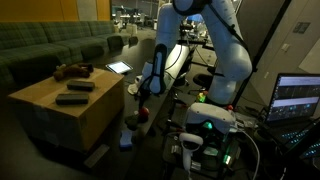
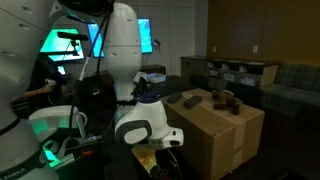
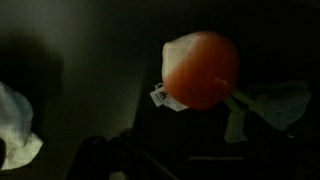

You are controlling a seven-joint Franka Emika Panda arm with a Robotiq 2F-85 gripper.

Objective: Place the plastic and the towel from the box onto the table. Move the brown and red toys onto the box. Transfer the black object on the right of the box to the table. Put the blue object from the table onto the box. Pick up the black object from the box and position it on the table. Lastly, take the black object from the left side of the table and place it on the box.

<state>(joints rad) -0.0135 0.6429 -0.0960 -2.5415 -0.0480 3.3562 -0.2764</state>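
I will next lower my gripper beside the box (image 1: 60,115) to the round red toy, and then I will close my gripper on the toy.
A red round toy (image 3: 200,68) with a white tag lies below my gripper in the wrist view. It also shows as a small red spot (image 1: 142,113) low beside the box in an exterior view. The cardboard box (image 1: 60,115) carries a brown toy (image 1: 72,70) and two flat black objects (image 1: 80,86) (image 1: 70,99). The box (image 2: 215,135), the brown toy (image 2: 225,100) and a black object (image 2: 187,98) also show in an exterior view. My gripper (image 1: 143,92) hangs next to the box, above the red toy. Its jaws are lost in the dark.
A white towel (image 3: 15,125) lies at the left of the wrist view and the red toy's green leaves (image 3: 270,105) at the right. A white and blue thing (image 1: 127,130) stands below the red toy. A sofa (image 1: 50,45) is behind the box; monitors (image 1: 298,98) and cables crowd the robot's base.
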